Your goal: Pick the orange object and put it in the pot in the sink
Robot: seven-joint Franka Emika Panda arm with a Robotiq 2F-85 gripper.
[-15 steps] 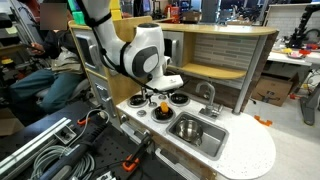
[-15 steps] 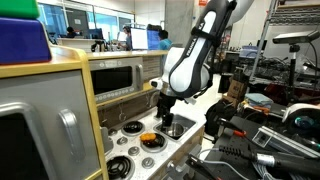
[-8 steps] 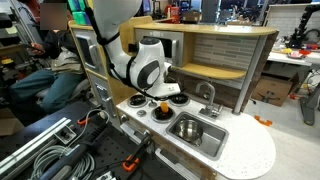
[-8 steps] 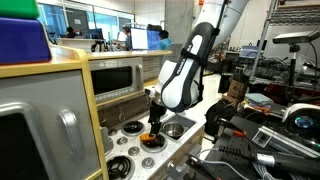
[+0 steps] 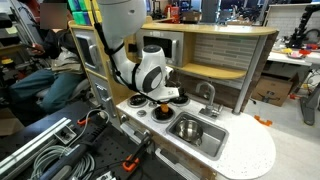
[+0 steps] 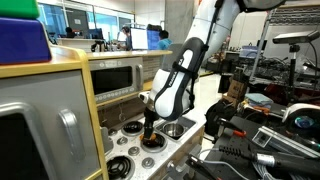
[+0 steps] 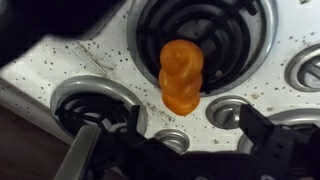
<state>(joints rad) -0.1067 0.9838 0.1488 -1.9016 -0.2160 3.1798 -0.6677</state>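
Observation:
My gripper's open fingers already stand to either side of the orange object (image 7: 181, 78) below. My gripper lowers around it at the burner's rim and closes next.
The orange object (image 7: 181, 75) is a small bright orange toy piece lying on the white stove top at the rim of a black burner (image 7: 205, 25). It also shows in both exterior views (image 5: 160, 109) (image 6: 150, 138). My gripper (image 7: 195, 140) is open and empty, its two dark fingers hanging just above and to either side of the object; it shows low over the stove in both exterior views (image 5: 161, 100) (image 6: 150, 126). The shiny silver pot (image 5: 187, 127) stands in the steel sink (image 5: 213, 141), beside the stove, under a curved tap (image 5: 208, 94).
Silver stove knobs (image 7: 228, 112) and a second burner (image 7: 90, 100) lie around the object. A toy microwave (image 6: 115, 78) and wooden shelf (image 5: 215, 55) stand behind the worktop. Cables and clutter lie below the front edge.
The arm has swung over the stove and lowered, bringing the open gripper down over the orange object. The object has not moved.

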